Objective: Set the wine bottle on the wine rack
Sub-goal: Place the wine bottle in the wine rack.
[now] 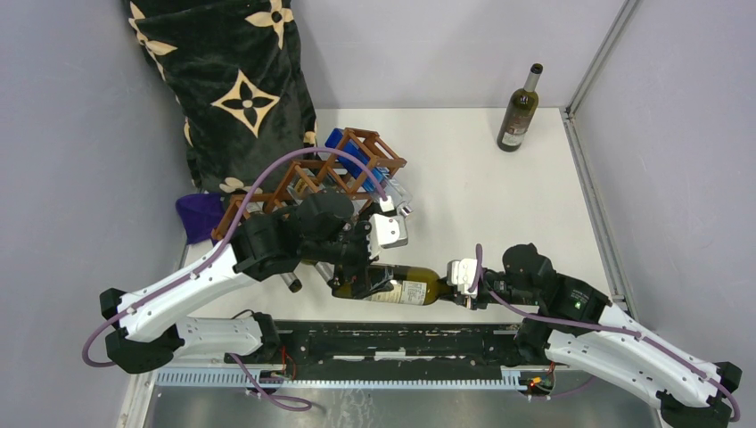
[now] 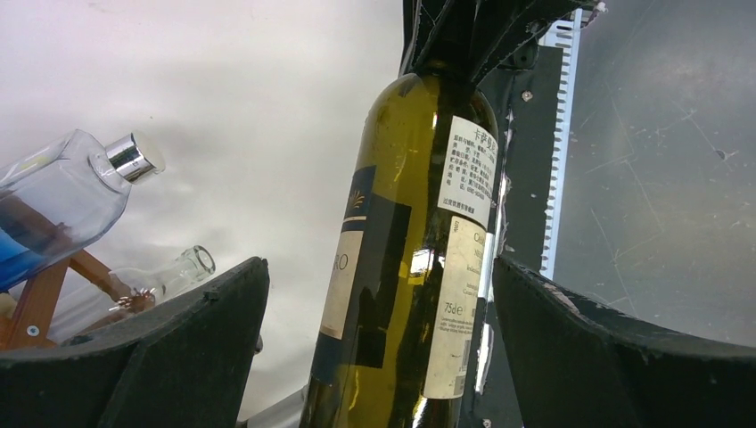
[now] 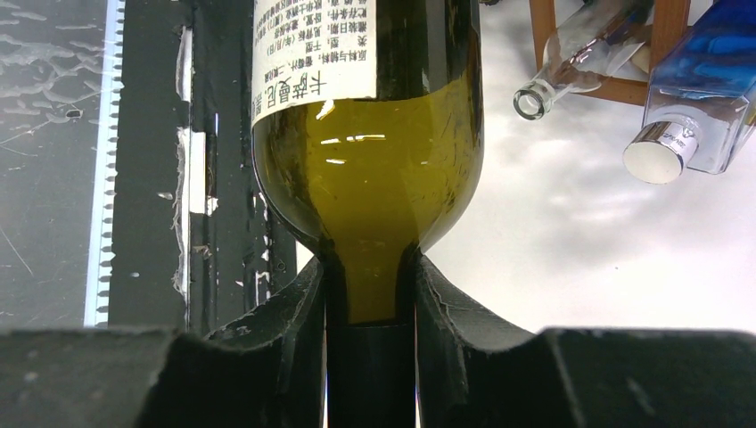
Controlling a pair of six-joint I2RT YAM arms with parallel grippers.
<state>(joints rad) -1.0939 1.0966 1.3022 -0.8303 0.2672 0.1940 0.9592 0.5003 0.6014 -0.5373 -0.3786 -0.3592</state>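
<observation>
My right gripper turns and swings the wine bottle's neck outward next, to its left in the top view, to the rack (image 1: 332, 172) (image 3: 669, 34) beside the blue-tinted bottle. Then it releases the wine bottle.
The wine bottle (image 1: 406, 288), olive green with pale labels, is held sideways in the air above the table, close to its near edge. My right gripper (image 1: 464, 279) is shut on its neck; in the right wrist view the fingers (image 3: 294, 330) press the neck on both sides below the shoulder (image 3: 370, 196). My left gripper (image 1: 353, 278) is open around the bottle's lower body. In the left wrist view the bottle (image 2: 410, 259) stands between the wide fingers (image 2: 178, 357), with a gap on each side. The reddish-brown wine rack (image 1: 308, 174) stands behind, to the left.
The rack holds a blue-tinted bottle with a silver cap (image 3: 686, 125) and a clear glass bottle (image 3: 571, 67). A second dark bottle (image 1: 520, 111) stands upright at the back right. A black flower-patterned cushion (image 1: 232, 80) and a purple cloth (image 1: 198, 216) lie at the left.
</observation>
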